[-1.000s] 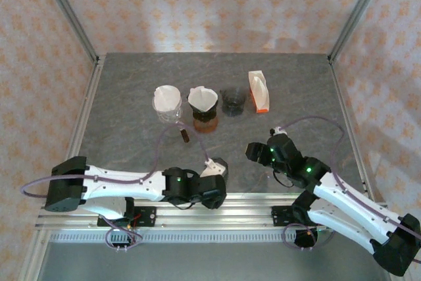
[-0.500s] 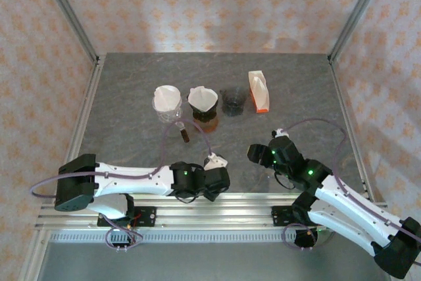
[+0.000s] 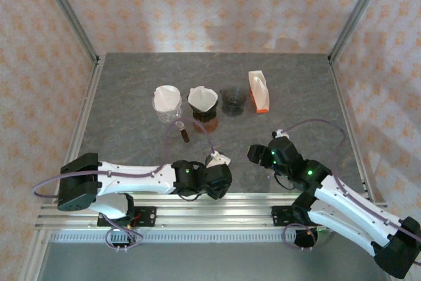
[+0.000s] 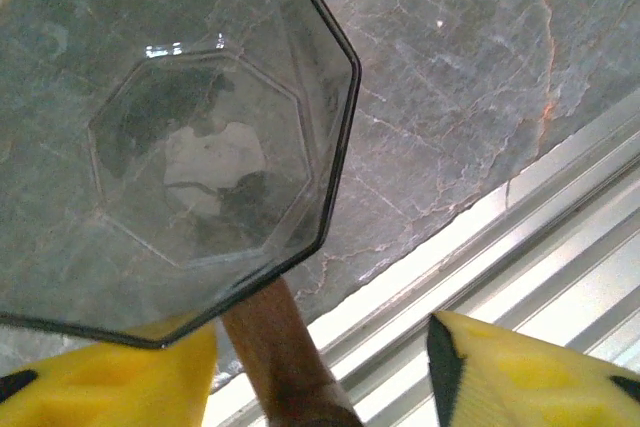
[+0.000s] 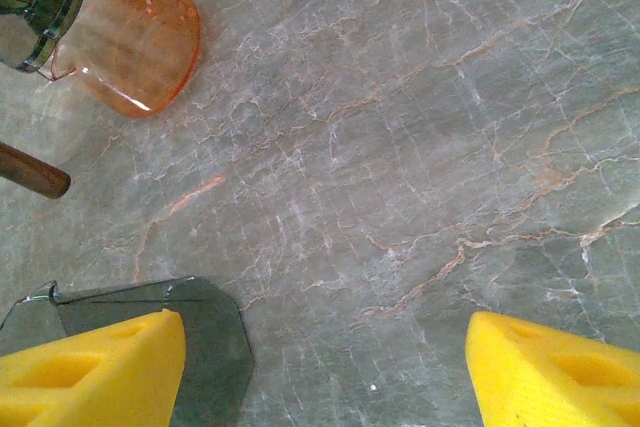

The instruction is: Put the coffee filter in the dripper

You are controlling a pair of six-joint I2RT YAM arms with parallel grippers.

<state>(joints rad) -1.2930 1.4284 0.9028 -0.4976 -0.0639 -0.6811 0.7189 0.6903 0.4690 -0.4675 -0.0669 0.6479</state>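
Observation:
My right gripper moves outward over the table next until its fingers straddle the smoky dripper's rim (image 3: 246, 93) by the filter box, since the dripper stands outward of it.
Two white paper filters stand at the back of the table, one (image 3: 166, 97) in a clear glass holder and one (image 3: 203, 99) in the cone on an amber carafe (image 3: 206, 123). Beside them is a dark smoky glass dripper (image 3: 232, 101). My left gripper (image 3: 220, 160) (image 4: 325, 337) is open near the front edge. A smoky octagonal glass piece (image 4: 180, 147) lies close in front of it. A brown wooden handle (image 4: 270, 347) runs between the jaws beside the left finger. My right gripper (image 3: 253, 151) (image 5: 325, 322) is open over bare table, and the octagonal glass (image 5: 215, 347) lies by its left finger.
An orange and white filter box (image 3: 258, 91) stands at the back right. The clear glass holder's short brown handle points toward the front, left of the amber carafe (image 5: 135, 47). The aluminium rail (image 4: 520, 247) runs along the table's near edge just behind the left gripper.
The left arm has slid right along the front edge, its gripper ending a little further right and further from the rail. The right arm drew back slightly, then stayed still.

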